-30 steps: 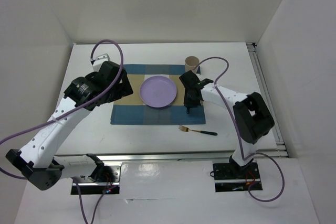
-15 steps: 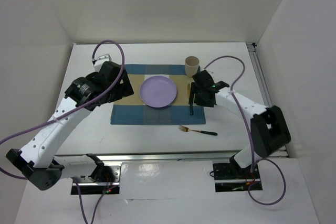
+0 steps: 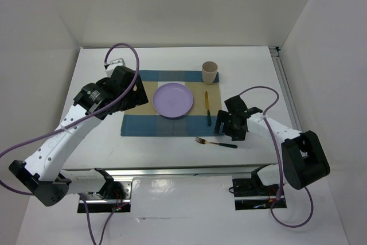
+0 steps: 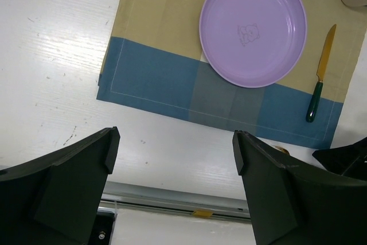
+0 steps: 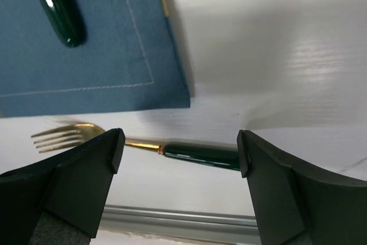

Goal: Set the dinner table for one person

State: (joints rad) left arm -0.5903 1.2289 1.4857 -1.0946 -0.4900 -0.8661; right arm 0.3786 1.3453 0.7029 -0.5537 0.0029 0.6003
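Observation:
The right gripper moves down and to its left in the top view next, where the fork's gold neck lies, and closes around it.
The white dinner table [image 3: 172,61] carries a blue-and-tan checked placemat [image 3: 137,123] with a purple plate [image 3: 172,100] on it. A knife [image 3: 207,109] with a gold blade and green handle lies on the mat right of the plate, and a tan cup [image 3: 210,72] stands at the mat's far right corner. A gold fork [image 3: 217,142] with a green handle lies on the bare table near the front edge. My right gripper [image 5: 180,153] is open just above the fork [image 5: 143,144], its handle between the fingers, nothing gripped. My left gripper [image 4: 175,159] hangs open and high over the mat's left side.
A silver rail [image 3: 183,169] runs along the table's near edge, close below the fork, and another rail [image 3: 289,107] along the right side. White walls enclose the table on three sides. The right arm's purple cable [image 3: 261,90] loops over the bare table right of the mat.
My right gripper let go of the knife on the mat beside the plate, opened wide, and drew back toward the near edge over the fork. The left arm barely moved.

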